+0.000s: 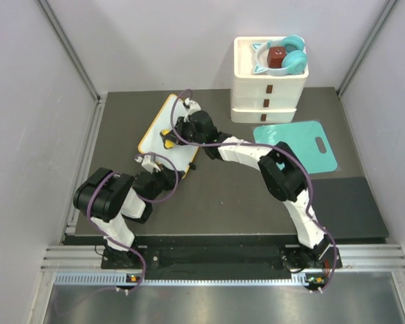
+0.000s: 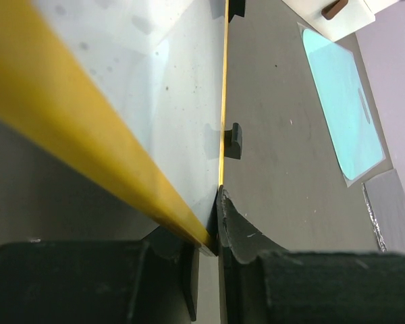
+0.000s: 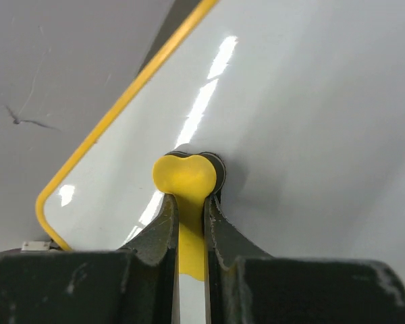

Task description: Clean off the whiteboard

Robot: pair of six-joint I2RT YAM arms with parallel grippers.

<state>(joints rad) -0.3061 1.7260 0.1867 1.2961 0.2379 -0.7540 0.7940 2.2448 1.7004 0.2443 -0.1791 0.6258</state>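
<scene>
My right gripper moves off the board toward the cutting board and down next to release the eraser [image 3: 185, 179], since the dark mat beside the whiteboard lies bare.
The whiteboard [image 1: 156, 123], white with an orange-yellow frame, lies tilted on the dark mat left of centre. My left gripper [image 1: 177, 169] is shut on its near edge; the left wrist view shows the fingers pinching the yellow frame [image 2: 88, 135] at the gripper [image 2: 216, 226], and a black foot [image 2: 234, 140] under the board. My right gripper [image 1: 176, 132] is shut on a yellow eraser [image 3: 185, 179] with a dark pad, pressed against the board's surface [image 3: 310, 121]. The surface seen in both wrist views is blank.
A teal cutting board [image 1: 300, 145] lies right of centre, also in the left wrist view [image 2: 341, 115]. A white stacked drawer unit [image 1: 266, 91] stands at the back, with teal headphones [image 1: 290, 55] in its top tray. Grey walls close both sides.
</scene>
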